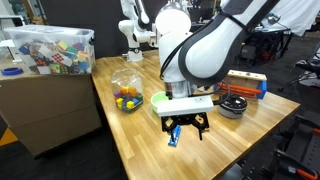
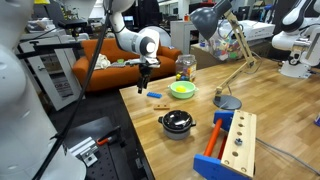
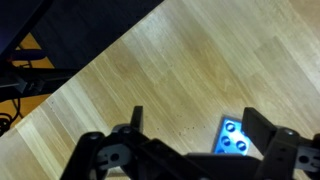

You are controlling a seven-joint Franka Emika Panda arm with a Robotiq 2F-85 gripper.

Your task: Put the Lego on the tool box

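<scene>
My gripper is above the blue Lego (image 1: 174,136) (image 3: 232,139), which is off-centre to the right in the wrist view. My gripper will move that way next and lower both open fingers around the Lego.
A small blue Lego (image 3: 232,139) lies on the wooden table, in both exterior views (image 1: 172,139) (image 2: 154,96). My gripper (image 3: 198,128) is open and empty and hangs just above it. In the wrist view the Lego sits between the fingers, close to the right finger. The gripper also shows in both exterior views (image 1: 187,127) (image 2: 146,80). The tool box (image 2: 232,147) is a wooden tray with orange and blue parts, at the table's other end, also seen in an exterior view (image 1: 246,84).
A green bowl (image 1: 160,102) (image 2: 182,90) stands close behind the gripper. A glass jar of coloured pieces (image 1: 126,92), a black pot (image 2: 178,122) and a desk lamp (image 2: 224,50) stand on the table. The table edge (image 3: 100,60) is near.
</scene>
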